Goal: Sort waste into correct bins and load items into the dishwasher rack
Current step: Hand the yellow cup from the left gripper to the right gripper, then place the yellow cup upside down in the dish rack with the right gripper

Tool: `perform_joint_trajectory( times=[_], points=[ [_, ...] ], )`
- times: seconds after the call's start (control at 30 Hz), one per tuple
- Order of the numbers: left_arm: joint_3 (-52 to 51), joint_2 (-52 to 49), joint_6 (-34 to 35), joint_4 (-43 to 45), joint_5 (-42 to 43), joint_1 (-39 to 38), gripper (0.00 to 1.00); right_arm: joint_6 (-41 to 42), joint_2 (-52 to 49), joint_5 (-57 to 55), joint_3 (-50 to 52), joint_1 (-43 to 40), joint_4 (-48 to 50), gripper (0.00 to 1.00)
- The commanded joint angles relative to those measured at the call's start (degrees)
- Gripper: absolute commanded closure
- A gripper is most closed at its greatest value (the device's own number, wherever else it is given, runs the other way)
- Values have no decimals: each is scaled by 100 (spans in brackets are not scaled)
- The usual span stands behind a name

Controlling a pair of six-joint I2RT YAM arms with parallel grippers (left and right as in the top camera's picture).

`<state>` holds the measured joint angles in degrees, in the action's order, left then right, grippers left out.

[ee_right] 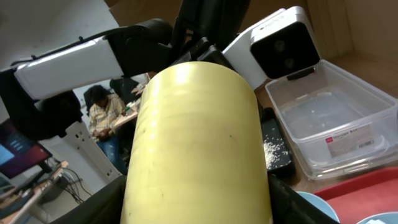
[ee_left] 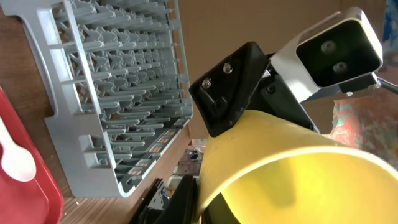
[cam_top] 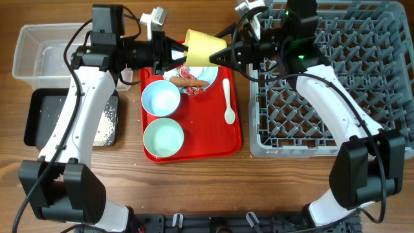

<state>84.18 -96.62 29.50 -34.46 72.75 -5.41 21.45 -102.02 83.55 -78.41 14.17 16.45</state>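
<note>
The rack's near corner (cam_top: 295, 134) is below my right gripper and to its right in the overhead view, so the gripper should next come back and down over that corner to release the cup (cam_top: 204, 46).
The yellow cup (cam_top: 204, 46) hangs on its side above the pale blue plate (cam_top: 200, 72), held from both ends. My left gripper (cam_top: 183, 50) is shut on its rim, one finger outside and one inside (ee_left: 208, 202). My right gripper (cam_top: 223, 55) clasps its base end, a finger on each side of the cup (ee_right: 199, 199). On the plate lie a brown sausage (cam_top: 189, 82) and a red-and-white scrap. Two pale bowls (cam_top: 160, 97) (cam_top: 163, 138) and the white spoon (cam_top: 228, 103) lie on the red tray (cam_top: 226, 145).
The grey dishwasher rack (cam_top: 362, 77) stands at the right. The clear tub (cam_top: 45, 55) is at the far left. In front of it is the black tray (cam_top: 39, 116), which holds white rice (cam_top: 107, 126).
</note>
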Motion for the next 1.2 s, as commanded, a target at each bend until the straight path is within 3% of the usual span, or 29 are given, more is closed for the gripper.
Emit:
perform_joint_trajectory(
  times=[0.0, 0.13, 0.43, 0.53, 0.6, 0.7, 0.87, 0.93, 1.07, 1.17],
  points=[
    [81, 98, 103, 87, 48, 0, 91, -31, 0, 118, -66, 28, 26, 43],
    [81, 98, 101, 87, 48, 0, 71, -26, 0, 118, -66, 24, 66, 46],
    [81, 98, 98, 85, 28, 0, 66, 164, 0, -55, -66, -645, 85, 46],
    [81, 98, 101, 59, -382, 0, 64, 256, 0, -1051, -66, -1058, -505, 45],
    [81, 98, 98, -55, -798, 0, 64, 251, 2, -1976, -66, -1161, -1064, 45],
    [81, 98, 98, -479, -2127, 0, 61, -85, 81, -3517, -66, -1060, -2085, 45],
    [81, 98, 98, -1086, -4277, 0, 61, -225, 623, -5036, -190, -918, -3469, 43],
    [81, 98, 101, -1172, -4701, 0, 61, -350, 905, -5689, -501, -920, -4422, 43],
    [81, 98, 98, -1156, -4736, 0, 59, -424, 1075, -6688, -1460, -870, -7012, 46],
    [81, 98, 76, -1182, -4784, 0, 59, -476, 1064, -7348, -1585, -811, -8448, 45]
  ],
)
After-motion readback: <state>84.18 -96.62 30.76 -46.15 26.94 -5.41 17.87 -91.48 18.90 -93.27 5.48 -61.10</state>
